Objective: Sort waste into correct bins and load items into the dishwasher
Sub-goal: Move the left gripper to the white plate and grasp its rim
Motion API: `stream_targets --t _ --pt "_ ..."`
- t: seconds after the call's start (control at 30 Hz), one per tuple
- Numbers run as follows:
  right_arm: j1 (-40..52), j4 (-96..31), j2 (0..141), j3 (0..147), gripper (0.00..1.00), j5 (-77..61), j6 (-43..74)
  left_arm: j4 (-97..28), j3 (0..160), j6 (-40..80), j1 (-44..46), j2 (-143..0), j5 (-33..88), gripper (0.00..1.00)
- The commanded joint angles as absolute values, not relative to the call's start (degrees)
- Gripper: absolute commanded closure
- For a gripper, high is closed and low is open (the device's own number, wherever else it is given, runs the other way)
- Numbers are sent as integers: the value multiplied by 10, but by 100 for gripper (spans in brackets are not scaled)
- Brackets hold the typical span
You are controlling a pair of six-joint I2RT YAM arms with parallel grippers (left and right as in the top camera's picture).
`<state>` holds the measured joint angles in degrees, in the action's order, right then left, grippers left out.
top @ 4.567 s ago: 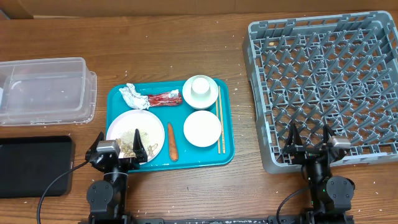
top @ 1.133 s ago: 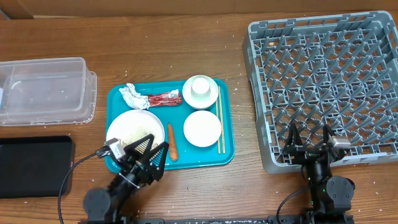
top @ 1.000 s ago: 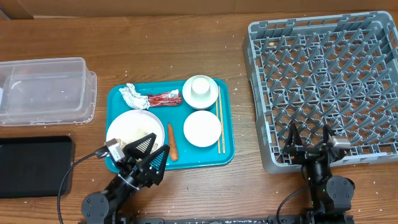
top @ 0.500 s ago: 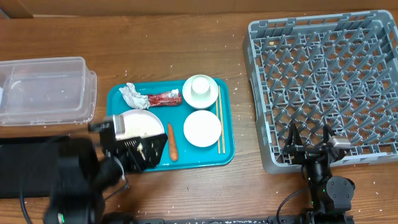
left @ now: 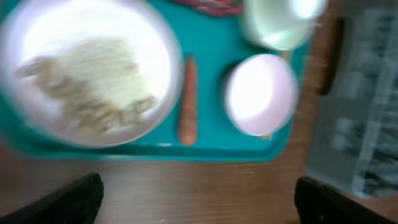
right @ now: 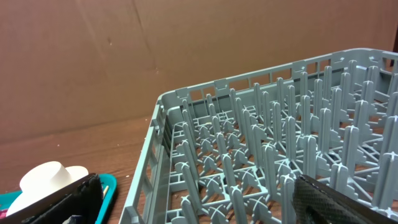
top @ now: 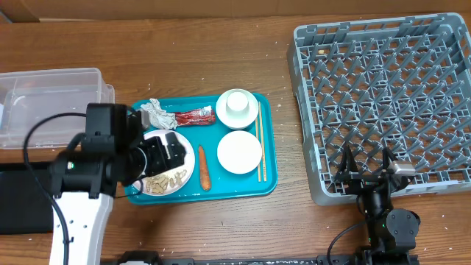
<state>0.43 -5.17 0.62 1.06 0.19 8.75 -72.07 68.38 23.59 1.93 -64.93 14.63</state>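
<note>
My left gripper moves outward and down next to straddle the plate's rim by the carrot's far tip [top: 191, 148] [left: 175, 48], since bare tray leaves finger room outside the plate's rim.
My left gripper [top: 163, 156] hangs open and empty above the large white plate [top: 179, 168], which holds rice scraps [left: 93, 74]. In the left wrist view its open gripper [left: 199, 208] looks down on the plate [left: 37, 37], the orange carrot [left: 187, 99] and a white bowl [left: 260, 93]. The carrot [top: 204, 167], the crumpled white tissue [top: 153, 112], the red-and-white wrapper [top: 193, 116], the cup [top: 237, 103] standing in a bowl, the second bowl [top: 239, 152] and the chopsticks [top: 260, 143] lie on the teal tray [top: 269, 180]. My right gripper [top: 366, 171] is open at the grey dish rack's [top: 383, 88] front edge.
The clear tub [top: 51, 103] stands at the far left. The black tray [top: 22, 199] lies in front of it, partly hidden by my left arm. In the right wrist view the rack wall [right: 155, 137] is close ahead of the open gripper [right: 193, 211].
My left arm has risen from the table's front edge and swung back and slightly right, over the plate. The right arm has not moved. Nothing was picked up.
</note>
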Motion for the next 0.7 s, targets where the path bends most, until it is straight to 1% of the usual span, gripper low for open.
stream_targets --t 0.0,0.07,0.1,0.23,0.33,0.57,0.67 --pt "7 -48 2 4 0 -1 85 -701 731 275 27 -669 39 0" --pt "7 -48 2 4 0 -1 85 -681 731 275 27 -673 90 0" --pt "7 -48 2 5 0 -1 85 -679 730 275 27 -675 97 0" --pt "7 -48 2 4 0 -1 85 -663 728 274 29 -701 100 0" --pt "7 -48 2 4 0 -1 85 -664 728 256 48 -748 99 0" --pt "7 -48 2 4 0 -1 85 -690 753 245 116 -892 -3 0" --pt "7 -48 2 4 0 -1 85 -678 753 253 124 -927 -21 0"
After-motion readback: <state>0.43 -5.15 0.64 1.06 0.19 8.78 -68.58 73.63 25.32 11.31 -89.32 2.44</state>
